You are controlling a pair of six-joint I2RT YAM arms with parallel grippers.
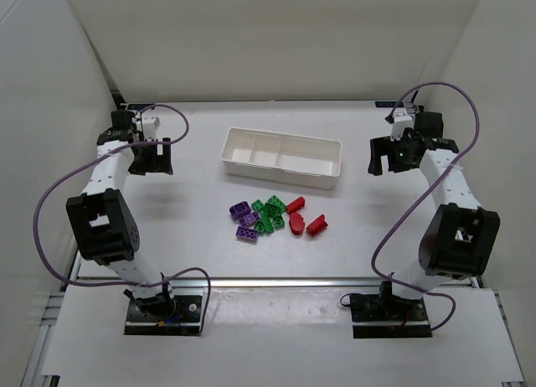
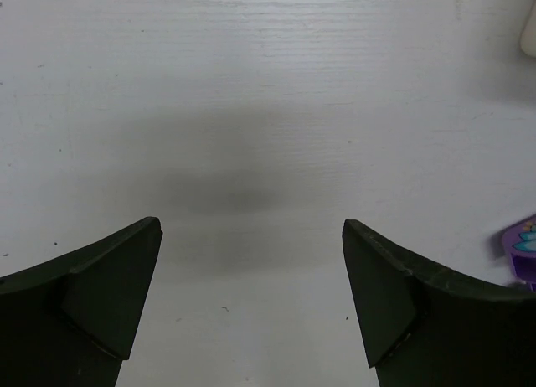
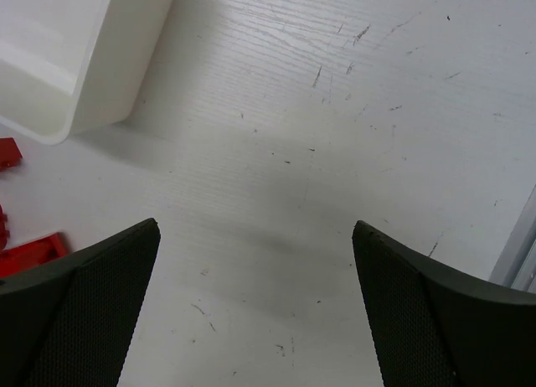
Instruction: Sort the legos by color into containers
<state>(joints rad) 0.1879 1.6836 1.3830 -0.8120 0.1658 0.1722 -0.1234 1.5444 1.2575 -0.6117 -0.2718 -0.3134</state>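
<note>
The nearest purple lego (image 1: 239, 209) (image 2: 523, 246) lies below and right in the top view. I will next swing my left gripper over to it, turn and lower around its sides.
The long white tray (image 1: 282, 172) with two compartments lies at the table's middle back, and its compartments look empty. In front of it lies a cluster of legos: purple ones (image 1: 245, 220) at the left, green ones (image 1: 269, 214) in the middle, red ones (image 1: 303, 219) at the right. My left gripper (image 1: 153, 158) is open and empty over bare table at the far left. My right gripper (image 1: 387, 159) is open and empty, right of the tray. The left wrist view shows a purple lego (image 2: 523, 245) at its right edge. The right wrist view shows the tray corner (image 3: 71, 77) and red legos (image 3: 29, 251).
White walls enclose the table on the left, back and right. A metal rail (image 1: 276, 280) runs along the near edge, with both arm bases in front of it. Purple cables loop beside each arm.
</note>
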